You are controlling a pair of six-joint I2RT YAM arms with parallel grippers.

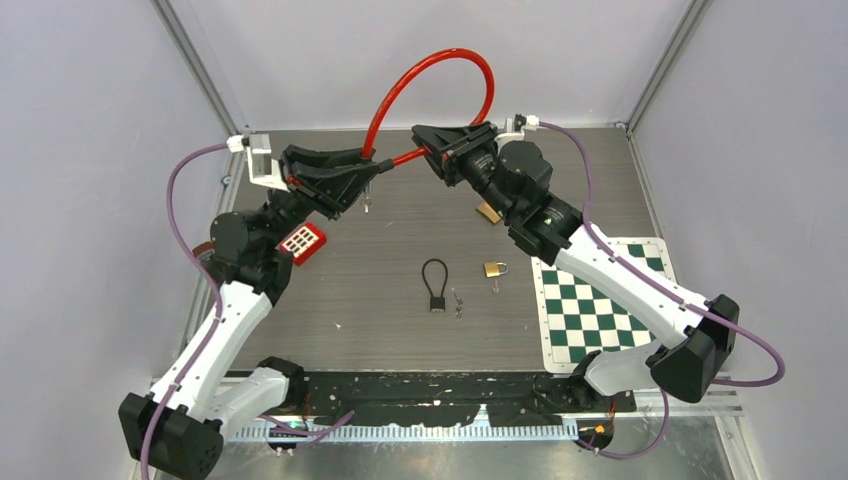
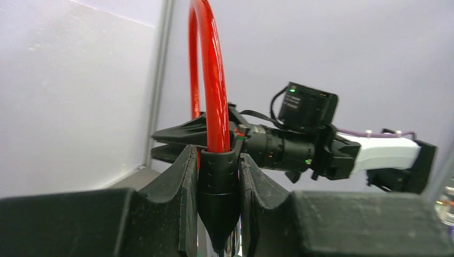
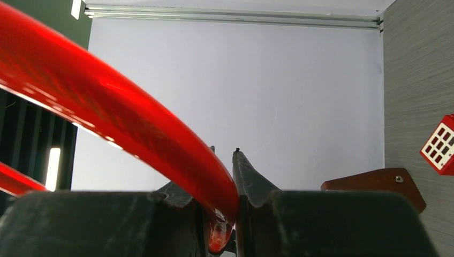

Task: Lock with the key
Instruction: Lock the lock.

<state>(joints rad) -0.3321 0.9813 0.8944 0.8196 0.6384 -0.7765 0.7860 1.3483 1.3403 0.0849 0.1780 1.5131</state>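
The right gripper moves down and back over the tabletop beside the small black cable lock next and releases, since the cable's end reaches the black body (image 2: 218, 184).
A red cable lock (image 1: 440, 58) arches in the air between my two grippers over the back of the table. My left gripper (image 1: 372, 167) is shut on the lock's black body (image 2: 218, 184), from which the red cable (image 2: 210, 80) rises. A small metal piece (image 1: 366, 204), perhaps the key, hangs under that gripper. My right gripper (image 1: 424, 140) faces it and is shut on the cable (image 3: 107, 101) near its free end, whose tip (image 1: 403, 159) pokes toward the left gripper. In the wrist views, the left gripper (image 2: 217, 154) and right gripper (image 3: 225, 155) each clamp their part.
On the table lie a small black cable lock (image 1: 435, 283), loose keys (image 1: 458, 302), a brass padlock (image 1: 495, 269), another brass padlock (image 1: 488, 211) under the right arm, a red keypad lock (image 1: 302, 241) and a green chequered mat (image 1: 598, 305). Walls enclose the back and sides.
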